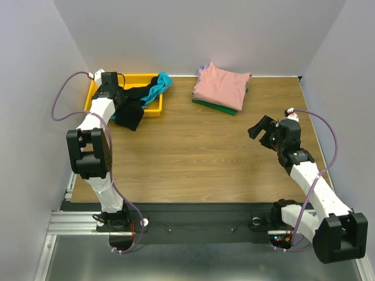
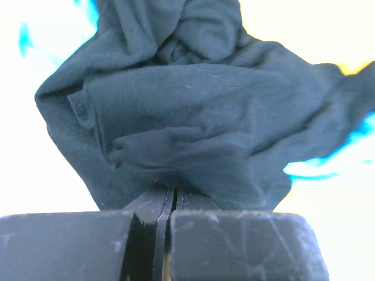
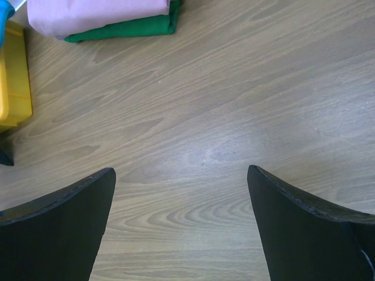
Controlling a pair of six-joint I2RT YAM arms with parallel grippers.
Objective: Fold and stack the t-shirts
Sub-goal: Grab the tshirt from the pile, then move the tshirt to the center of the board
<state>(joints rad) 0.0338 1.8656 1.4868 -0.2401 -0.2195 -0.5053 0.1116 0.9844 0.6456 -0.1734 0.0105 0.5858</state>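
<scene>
The wood of the middle tabletop is bare. My left gripper will next take the black t-shirt (image 1: 132, 111) up and to the right in the top view to let it go over that spot.
A crumpled black t-shirt (image 1: 132, 111) hangs out of the yellow bin (image 1: 153, 109) at the back left and spills over its front rim onto the table. My left gripper (image 1: 119, 98) is shut on a fold of it. In the left wrist view the black t-shirt (image 2: 193, 117) bunches up just beyond the closed left gripper (image 2: 170, 196). A teal t-shirt (image 1: 163, 82) lies in the bin's right end. A folded salmon-pink t-shirt (image 1: 221, 85) rests on a folded green one (image 1: 212, 107) at the back centre. My right gripper (image 1: 261, 126) hovers open over bare wood at the right, holding nothing.
The right wrist view shows the open right gripper (image 3: 181, 172) above the wooden tabletop (image 3: 222, 117), with the pink t-shirt (image 3: 99, 14) on the green t-shirt (image 3: 129, 27) ahead and the bin's corner (image 3: 14, 76) to the left. Grey walls enclose the table.
</scene>
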